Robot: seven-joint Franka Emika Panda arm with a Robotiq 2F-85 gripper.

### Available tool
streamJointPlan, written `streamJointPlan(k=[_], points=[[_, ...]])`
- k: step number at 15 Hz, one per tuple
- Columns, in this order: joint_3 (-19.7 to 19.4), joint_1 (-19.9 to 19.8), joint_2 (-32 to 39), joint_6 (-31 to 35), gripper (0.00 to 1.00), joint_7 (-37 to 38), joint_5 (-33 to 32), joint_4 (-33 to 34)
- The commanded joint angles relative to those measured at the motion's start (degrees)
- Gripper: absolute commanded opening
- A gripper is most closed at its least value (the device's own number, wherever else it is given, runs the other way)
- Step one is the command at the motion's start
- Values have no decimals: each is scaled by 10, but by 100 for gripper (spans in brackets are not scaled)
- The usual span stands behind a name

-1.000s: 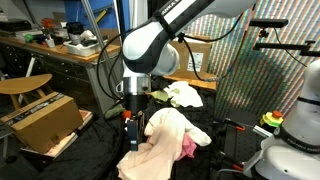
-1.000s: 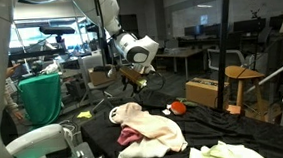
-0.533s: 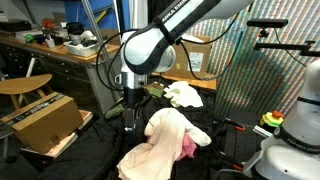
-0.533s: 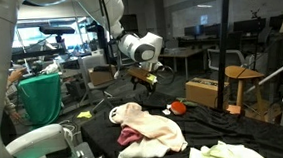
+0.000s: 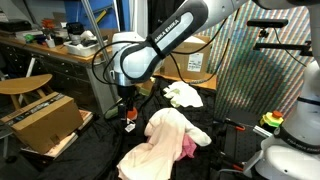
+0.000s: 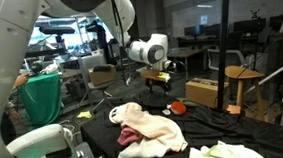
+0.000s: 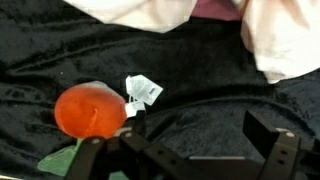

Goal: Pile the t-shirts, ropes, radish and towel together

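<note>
The red radish is below my gripper and to its left in the wrist view, so I will move that way and go down over its round body.
My gripper is open and empty, hovering over the black cloth just to the right of the radish. It also shows in both exterior views. The radish is orange-red with a green leaf and a white tag; it lies on the cloth. A pile of cream and pink t-shirts lies mid-table, its edge along the top of the wrist view. A pale towel lies apart from the pile. I cannot make out any ropes.
The table is covered in black cloth. A cardboard box next to a wooden stool stands beside the table. A white robot body is at one edge. Desks and clutter fill the background.
My gripper has moved away from above the t-shirt pile to a spot over the radish. It stays open and empty. The clothes have not moved.
</note>
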Motion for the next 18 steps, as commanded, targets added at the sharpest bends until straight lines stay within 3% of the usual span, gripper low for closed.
streamJointPlan(k=[1, 11, 18], points=[[-20, 10, 48, 17, 100, 42, -38, 61], [-62, 11, 134, 32, 100, 100, -78, 145], [-77, 16, 161, 5, 100, 123, -98, 172]])
